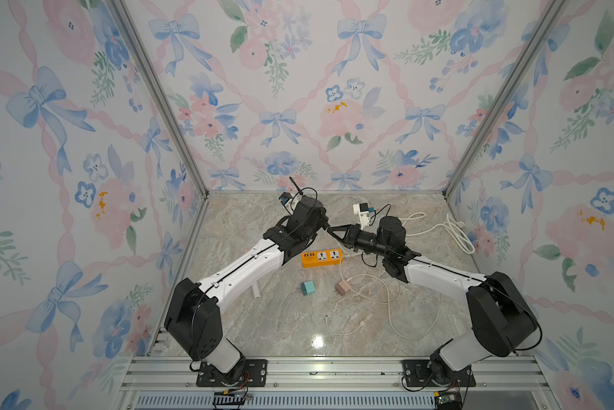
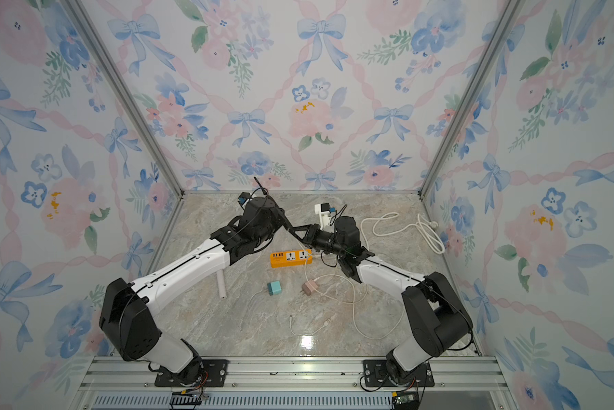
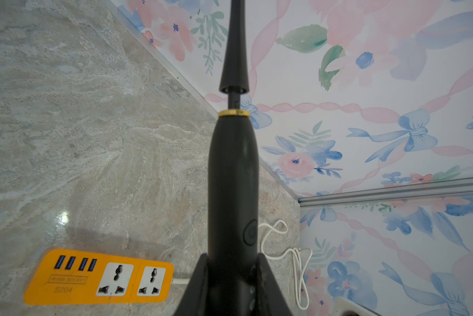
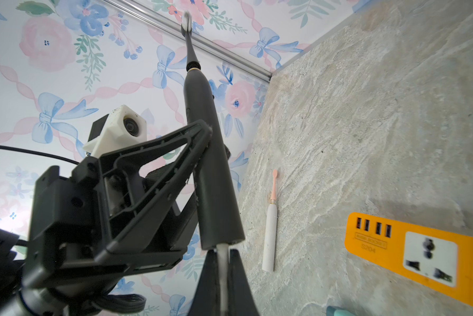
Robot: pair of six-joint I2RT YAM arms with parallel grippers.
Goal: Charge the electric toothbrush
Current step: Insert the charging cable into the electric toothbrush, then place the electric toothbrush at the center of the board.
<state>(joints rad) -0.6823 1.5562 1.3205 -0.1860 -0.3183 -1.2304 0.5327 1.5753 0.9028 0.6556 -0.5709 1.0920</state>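
Note:
The tabletop gap between the white toothbrush and teal adapter is clear, so next I need to move my left gripper down and back there and release the black handle.
My left gripper is shut on the lower handle of the black electric toothbrush, held raised with its brush head pointing up toward the back wall. The right gripper is shut on the end of a white charging cable, whose tip sits against the base of the toothbrush. In both top views the two grippers meet tip to tip above the orange power strip. Whether the plug is seated in the base is hidden.
A white and pink toothbrush lies under the left arm. A teal adapter and a pink adapter lie in front of the strip with thin cables looping toward the front. The strip's thick white cord coils at the back right.

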